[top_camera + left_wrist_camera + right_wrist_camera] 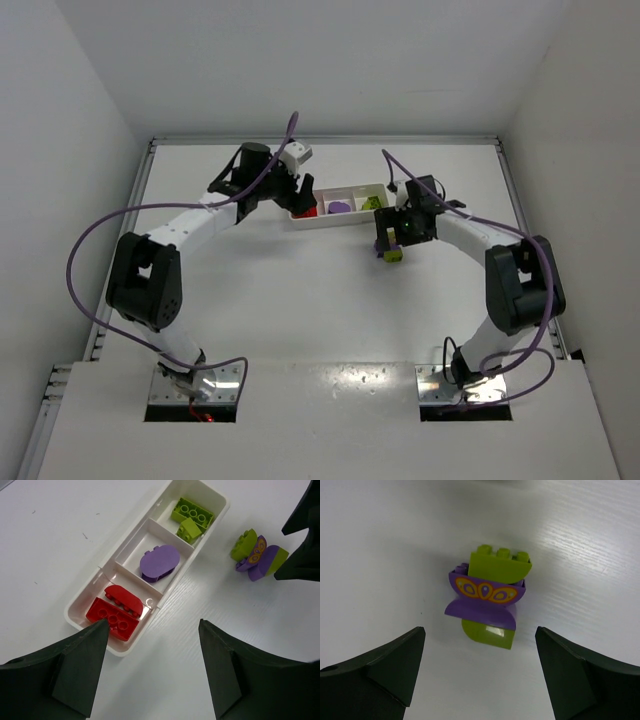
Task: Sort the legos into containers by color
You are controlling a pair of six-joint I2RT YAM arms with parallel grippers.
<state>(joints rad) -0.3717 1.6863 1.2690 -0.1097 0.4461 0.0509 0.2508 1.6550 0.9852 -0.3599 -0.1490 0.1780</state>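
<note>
The clump is next for my right gripper, which will lower to it with its fingers on either side of its purple patterned brick [485, 593].
The white three-compartment tray [120, 550] [335, 222] holds two red legos [112, 618] at one end, a purple oval lego [160, 562] in the middle and two yellow-green legos [192, 514] at the other end. A clump [487, 597] [257, 555] [393, 255] of a purple patterned brick between two yellow-green ones lies loose on the table beside the tray's green end. My right gripper [480, 629] [395, 240] hovers open over the clump without touching it. My left gripper [153, 622] [300, 195] is open and empty above the tray's red end.
White walls enclose the table on three sides. The right gripper's dark fingers [300, 555] show at the right edge of the left wrist view, close to the clump. Both arms reach in toward the tray at the table's far middle.
</note>
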